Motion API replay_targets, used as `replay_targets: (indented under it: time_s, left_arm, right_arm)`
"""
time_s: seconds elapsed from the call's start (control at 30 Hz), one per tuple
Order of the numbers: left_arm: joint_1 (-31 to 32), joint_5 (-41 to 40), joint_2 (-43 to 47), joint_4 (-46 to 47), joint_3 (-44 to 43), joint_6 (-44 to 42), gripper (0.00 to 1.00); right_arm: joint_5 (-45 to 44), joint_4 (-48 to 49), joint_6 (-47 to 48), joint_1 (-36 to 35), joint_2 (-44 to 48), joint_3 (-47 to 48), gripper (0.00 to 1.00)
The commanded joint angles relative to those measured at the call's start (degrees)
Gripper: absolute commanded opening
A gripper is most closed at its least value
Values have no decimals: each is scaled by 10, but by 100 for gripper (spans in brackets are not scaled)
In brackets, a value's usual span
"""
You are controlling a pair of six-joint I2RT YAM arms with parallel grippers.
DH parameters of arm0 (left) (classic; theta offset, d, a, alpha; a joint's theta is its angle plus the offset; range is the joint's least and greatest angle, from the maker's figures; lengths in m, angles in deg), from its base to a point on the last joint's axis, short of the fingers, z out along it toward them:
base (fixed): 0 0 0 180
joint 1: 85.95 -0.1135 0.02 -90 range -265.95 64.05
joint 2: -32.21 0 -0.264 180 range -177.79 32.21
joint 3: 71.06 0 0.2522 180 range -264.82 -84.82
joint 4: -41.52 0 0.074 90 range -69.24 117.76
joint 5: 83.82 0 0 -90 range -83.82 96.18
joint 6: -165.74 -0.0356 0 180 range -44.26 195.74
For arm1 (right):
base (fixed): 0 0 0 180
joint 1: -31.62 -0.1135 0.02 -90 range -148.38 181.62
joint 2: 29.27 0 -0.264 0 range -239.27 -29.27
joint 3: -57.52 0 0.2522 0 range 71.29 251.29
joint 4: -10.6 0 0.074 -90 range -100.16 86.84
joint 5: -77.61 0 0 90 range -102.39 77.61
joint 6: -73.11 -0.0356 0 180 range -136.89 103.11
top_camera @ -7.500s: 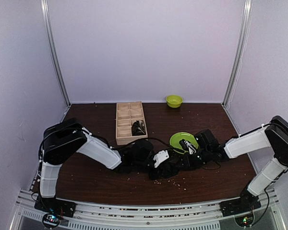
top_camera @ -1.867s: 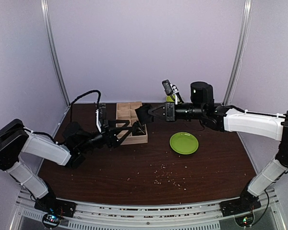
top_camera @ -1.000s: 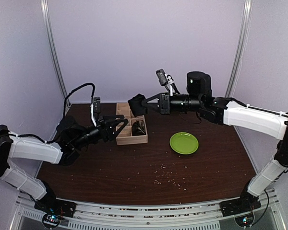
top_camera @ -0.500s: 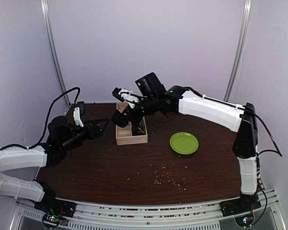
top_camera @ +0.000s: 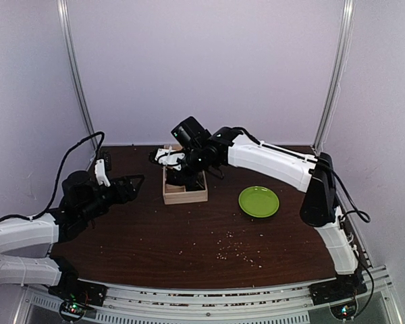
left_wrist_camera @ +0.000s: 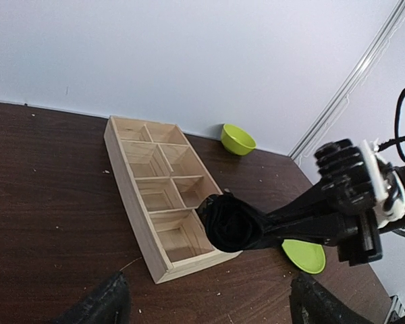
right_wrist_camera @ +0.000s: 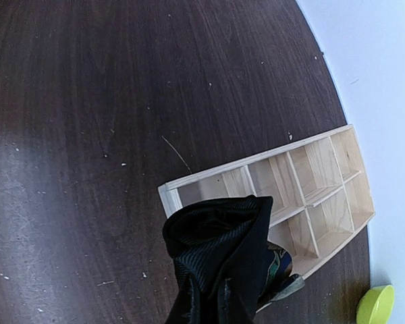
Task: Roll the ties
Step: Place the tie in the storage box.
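The black tie [left_wrist_camera: 233,223] will go down next with my right gripper into the near section of the wooden box, beside the tie with the coloured lining, because that section is empty.
A rolled black tie [left_wrist_camera: 233,223] hangs above the near left part of the wooden compartment box [left_wrist_camera: 131,196]. My right gripper [right_wrist_camera: 212,307] is shut on this tie [right_wrist_camera: 219,246], and the fabric hides the fingertips. Below it, a second rolled tie [right_wrist_camera: 281,266] with a coloured lining lies in a near compartment. From above, the right gripper [top_camera: 182,173] reaches across to the box [top_camera: 183,196]. My left gripper [top_camera: 129,185] stands open and empty left of the box, with its fingers [left_wrist_camera: 101,307] wide apart.
A green plate [top_camera: 258,200] lies right of the box. A small green bowl [left_wrist_camera: 237,140] stands at the back wall. Pale crumbs [top_camera: 233,250] are scattered over the dark table's middle front. The right arm [top_camera: 270,158] spans the back of the table.
The right arm has swung left and down, bringing the rolled tie over the box. The left arm has drawn back to the left, away from the box.
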Motion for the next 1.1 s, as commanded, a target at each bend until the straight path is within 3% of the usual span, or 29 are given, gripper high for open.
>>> replay_targets:
  time_s: [0.0, 0.67, 1.07]
  left_arm:
    - [-4, -10, 17, 9, 12, -1, 84]
    - [-4, -30, 73, -19, 33, -5, 86]
    - [-6, -30, 78, -26, 32, -10, 87]
  right_arm:
    - [-68, 3, 65, -9, -37, 30, 0]
    - [-113, 70, 152, -11, -136, 47, 0]
    - [-140, 112, 160, -11, -146, 27, 25]
